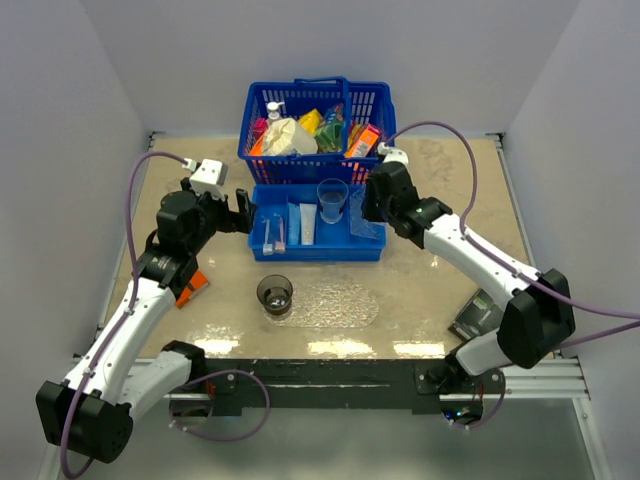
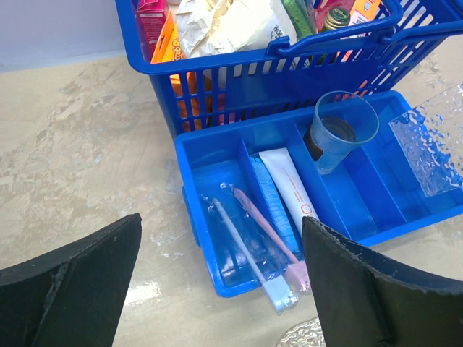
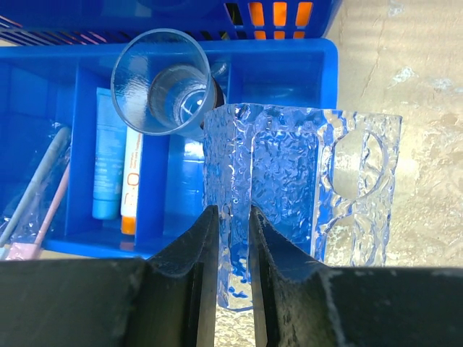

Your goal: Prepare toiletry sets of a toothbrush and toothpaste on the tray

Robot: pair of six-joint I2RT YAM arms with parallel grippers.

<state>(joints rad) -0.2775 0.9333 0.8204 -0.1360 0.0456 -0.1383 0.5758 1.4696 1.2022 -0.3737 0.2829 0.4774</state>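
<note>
My right gripper carries the holder back next, lowers it to the tray's empty end [image 1: 345, 303] beside the cup and lets go of it there.
Two clear-wrapped toothbrushes [image 2: 253, 238] lie in the left compartment of the blue divided bin [image 2: 189, 210], their heads over its near rim. They also show in the top view [image 1: 272, 233]. Two toothpaste tubes [image 2: 289, 184], one white and one blue, lie in the adjoining compartment [image 1: 302, 222]. My left gripper [image 2: 221, 218] is open and empty well above the table, by the bin's left edge [image 1: 240, 212]. The clear oval tray [image 1: 335, 305] lies on the table with a smoky cup [image 1: 275, 293] on its left end. My right gripper [image 3: 230, 217] is shut on a clear bumpy plastic holder [image 3: 304, 173] at the bin's right end [image 1: 366, 224].
A second clear cup [image 1: 332, 198] stands in the bin's middle. The blue handled basket [image 1: 315, 115], full of packets and a pump bottle, stands right behind the bin. An orange item [image 1: 191, 288] lies by the left arm. A dark flat item [image 1: 478, 315] lies at the right.
</note>
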